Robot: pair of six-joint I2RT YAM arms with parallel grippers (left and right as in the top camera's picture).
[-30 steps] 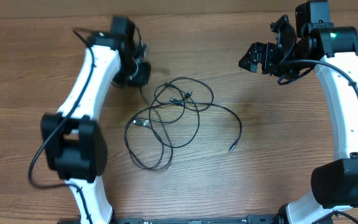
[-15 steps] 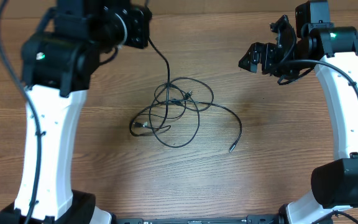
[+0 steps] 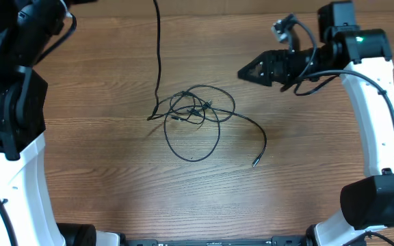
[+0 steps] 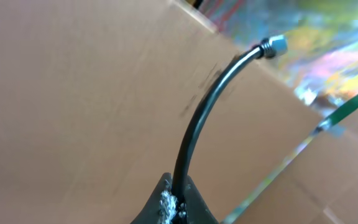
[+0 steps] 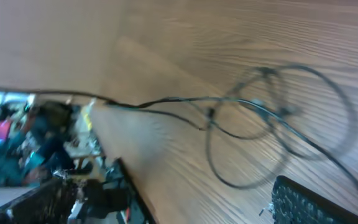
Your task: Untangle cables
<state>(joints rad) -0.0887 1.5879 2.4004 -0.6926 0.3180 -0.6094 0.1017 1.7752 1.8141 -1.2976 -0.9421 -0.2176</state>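
Note:
The right gripper moves down and across onto the cable at the tangle's far side point(image 3: 177, 97) point(image 5: 186, 123) next, since that side lies below and to the left in the overhead view.
The cables point(image 3: 195, 109) are thin black cords in a loose tangle at the middle of the table. One loop point(image 3: 191, 142) hangs toward the front, and a free plug end point(image 3: 255, 164) lies to the right. One strand point(image 3: 158, 55) rises taut from the tangle out of the overhead view's top edge. My left gripper point(image 4: 176, 200) is shut on that strand; its silvery plug end point(image 4: 272, 45) sticks out beyond the jaws. My right gripper point(image 3: 246, 70) is open and empty, above the table to the right of the tangle. The tangle also shows in the right wrist view point(image 5: 272, 112).
The raised left arm point(image 3: 12, 89) fills the left side of the overhead view. The right arm point(image 3: 378, 116) stands along the right side. The wooden table point(image 3: 101, 178) runs under everything. Blurred clutter point(image 5: 36, 137) lies past the table's edge in the right wrist view.
My left arm has lifted higher with the strand, pulling it taut and drawing the lower-left loops into a tighter tangle. My right gripper has swung left toward the tangle.

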